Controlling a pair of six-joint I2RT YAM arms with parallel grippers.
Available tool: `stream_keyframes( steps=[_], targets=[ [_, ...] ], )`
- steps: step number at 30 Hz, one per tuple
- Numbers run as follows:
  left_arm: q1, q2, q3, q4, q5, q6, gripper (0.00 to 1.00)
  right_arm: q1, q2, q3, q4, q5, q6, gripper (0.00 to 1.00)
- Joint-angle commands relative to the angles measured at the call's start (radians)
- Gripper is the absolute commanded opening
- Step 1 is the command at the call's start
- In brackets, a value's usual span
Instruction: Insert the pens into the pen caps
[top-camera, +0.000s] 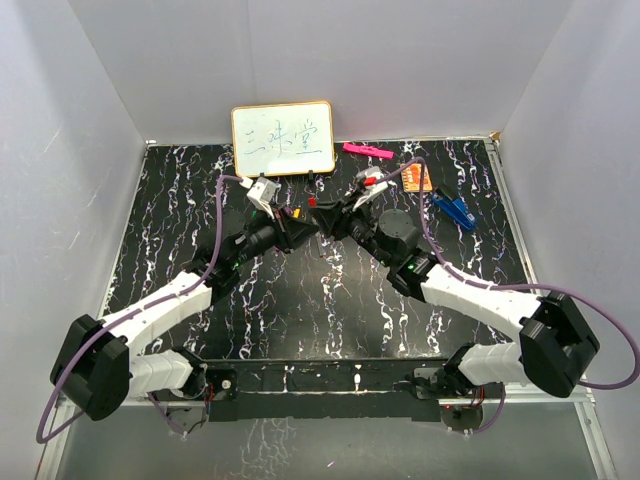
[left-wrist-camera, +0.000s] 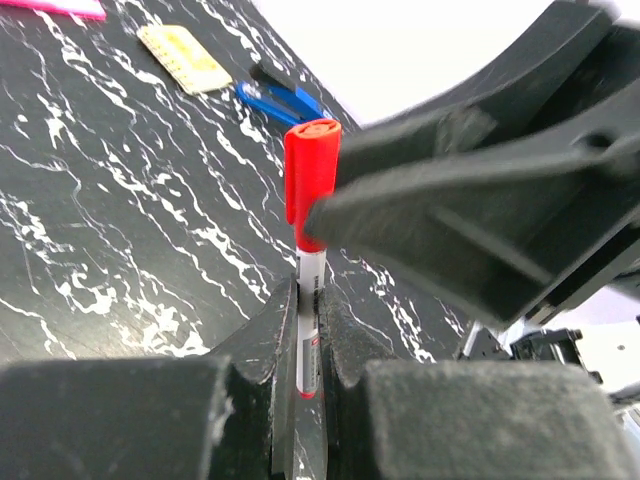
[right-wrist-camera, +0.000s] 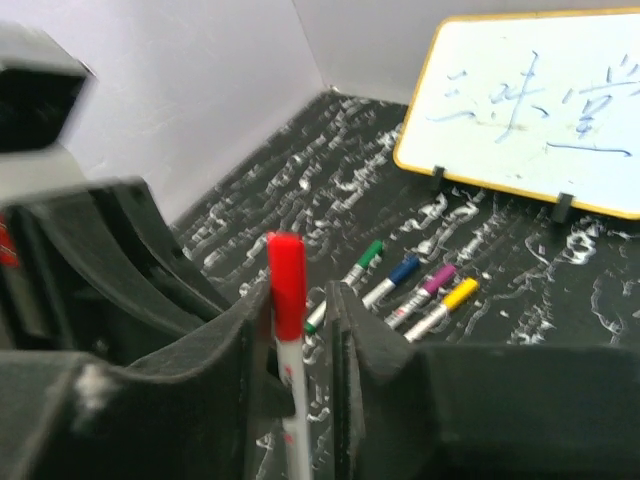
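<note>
I will next move my left gripper down and outward, tilt the white pen flat and let go of it on the tabletop (top-camera: 306, 217) beside the yellow pen, because its red cap is already on and the other capped pens lie there.
In the left wrist view, a white pen (left-wrist-camera: 309, 300) stands upright between the fingers of my left gripper (left-wrist-camera: 308, 310), which is shut on its barrel. A red pen cap (left-wrist-camera: 312, 180) sits on the pen's upper end. A finger (left-wrist-camera: 450, 220) of my right gripper reaches in beside that cap. In the right wrist view the red cap (right-wrist-camera: 286, 285) rests against the left finger of my right gripper (right-wrist-camera: 300, 310), with a gap to the right finger, so the jaws stand slightly open. The two grippers meet above the table's middle (top-camera: 315, 215). Several capped pens, green (right-wrist-camera: 365, 258), blue (right-wrist-camera: 392, 280), purple (right-wrist-camera: 428, 288) and yellow (right-wrist-camera: 445, 305), lie side by side on the table.
A small whiteboard (top-camera: 283, 138) stands at the back of the black marbled table (top-camera: 330, 300). A pink bar (top-camera: 367, 151), a yellowish card (top-camera: 420, 178) and a blue clip (top-camera: 455, 210) lie at the back right. Grey walls enclose the table on three sides.
</note>
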Motion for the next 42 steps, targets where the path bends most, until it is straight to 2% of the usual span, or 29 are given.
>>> stream_keyframes(
  steps=[1,3,8,16,24,35,42],
  targets=[
    [0.016,-0.045,0.045,0.088,-0.055,0.033,0.00,0.006,0.028,0.019,-0.151,0.034,-0.001,0.33],
    [0.018,-0.025,0.054,0.062,-0.053,0.039,0.00,0.006,0.022,0.021,-0.143,0.037,0.003,0.36],
    [0.018,0.038,0.064,0.013,-0.040,0.020,0.00,0.005,-0.008,0.025,-0.123,0.076,0.002,0.38],
    [0.023,0.144,0.117,-0.137,-0.158,0.084,0.00,0.005,-0.108,0.009,-0.153,0.140,-0.010,0.39],
    [0.039,0.344,0.252,-0.262,-0.197,0.129,0.00,0.005,-0.179,-0.010,-0.207,0.206,-0.013,0.39],
    [0.047,0.553,0.435,-0.449,-0.319,0.196,0.00,0.004,-0.203,-0.043,-0.222,0.235,-0.015,0.39],
    [0.054,0.658,0.534,-0.528,-0.349,0.223,0.00,0.004,-0.211,-0.056,-0.229,0.239,-0.014,0.39]
  ],
)
